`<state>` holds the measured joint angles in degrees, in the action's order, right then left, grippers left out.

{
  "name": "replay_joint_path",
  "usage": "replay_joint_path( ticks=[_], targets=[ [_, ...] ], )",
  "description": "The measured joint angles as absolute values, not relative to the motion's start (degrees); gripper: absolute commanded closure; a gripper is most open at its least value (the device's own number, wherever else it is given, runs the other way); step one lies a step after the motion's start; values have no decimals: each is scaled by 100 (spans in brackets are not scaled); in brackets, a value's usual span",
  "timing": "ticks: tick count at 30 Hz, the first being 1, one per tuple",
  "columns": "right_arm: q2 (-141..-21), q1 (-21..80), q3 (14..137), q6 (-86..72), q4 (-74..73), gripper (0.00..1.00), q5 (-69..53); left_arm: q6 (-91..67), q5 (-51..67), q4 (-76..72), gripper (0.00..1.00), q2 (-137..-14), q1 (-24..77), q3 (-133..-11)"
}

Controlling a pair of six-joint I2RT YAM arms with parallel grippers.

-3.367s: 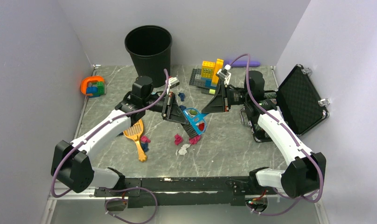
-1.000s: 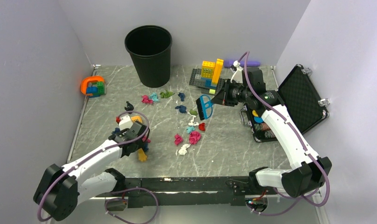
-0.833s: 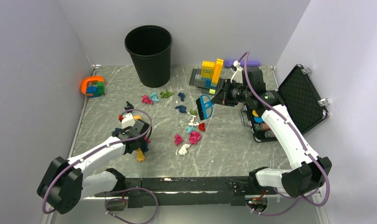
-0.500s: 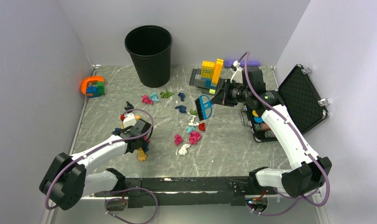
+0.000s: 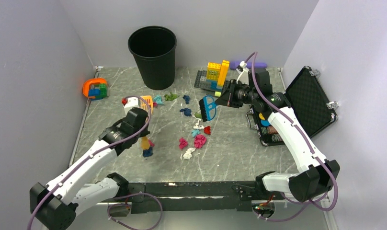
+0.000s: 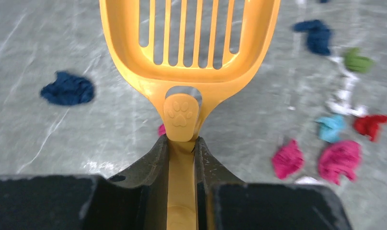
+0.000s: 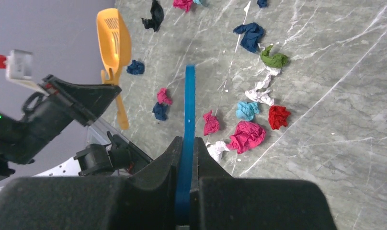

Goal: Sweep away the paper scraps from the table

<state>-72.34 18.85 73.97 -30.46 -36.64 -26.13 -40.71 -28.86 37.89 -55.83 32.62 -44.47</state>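
Observation:
The robot's left gripper will next move toward the magenta scraps and down to release the scoop, because bare tabletop lies below the gripper, to its right in the top view.
My left gripper (image 5: 142, 125) (image 6: 182, 141) is shut on the handle of an orange slotted scoop (image 5: 145, 142) (image 6: 189, 48) and holds it off the table (image 5: 239, 148). My right gripper (image 5: 223, 101) (image 7: 185, 143) is shut on a blue brush (image 5: 209, 108) (image 7: 189, 105), held above the middle of the table. Paper scraps lie scattered between them: magenta (image 5: 199, 141) (image 7: 248, 135), red (image 5: 207, 130) (image 7: 278, 117), navy (image 5: 185, 111) (image 7: 250, 36), green (image 7: 274, 59), teal (image 7: 247, 109) and white (image 5: 188, 153). Under the scoop lie a navy scrap (image 6: 68, 89) and two pink ones (image 6: 339, 160).
A black bin (image 5: 152, 55) stands at the back. A stack of building bricks (image 5: 215, 74) is at the back right. An open black case (image 5: 306, 100) with poker chips (image 5: 266, 125) sits at the right edge. An orange holder with bricks (image 5: 96, 88) is at the far left.
My left gripper has closed on the scoop's handle and lifted it up and towards the back. The right arm with the brush has moved a short way sideways and down.

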Motion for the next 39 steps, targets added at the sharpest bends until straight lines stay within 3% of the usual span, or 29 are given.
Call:
replay_joint_path(
  ticks=[6,17,19,23,25,33,39],
  targets=[
    [-7317,1885,7397,-3046,-3704,100,-2576,-3175,-1793,3308,87,-5450,3435,-4678],
    [-7061,1887,7334,-3061,-3876,100,-2536,-2816,-1688,2762,82,-7859,4276,-5212],
    [-6965,1887,7332,-3061,-3946,100,-2528,-2838,-1730,2613,71,-8267,4278,-5308],
    [-6744,1890,7332,-3063,-4121,100,-2451,-2915,-1747,2375,39,-8853,4278,-5435],
    [-6685,1890,7332,-3063,-4169,100,-2436,-2965,-1734,2298,31,-8991,4278,-5435],
    [-6619,1890,7332,-3114,-4342,100,-2440,-2932,-1636,1507,26,-8484,4281,-4648],
    [-6694,1890,7347,-3157,-4379,100,-2563,-2689,-1579,624,31,-7533,4414,-3573]
  ],
)
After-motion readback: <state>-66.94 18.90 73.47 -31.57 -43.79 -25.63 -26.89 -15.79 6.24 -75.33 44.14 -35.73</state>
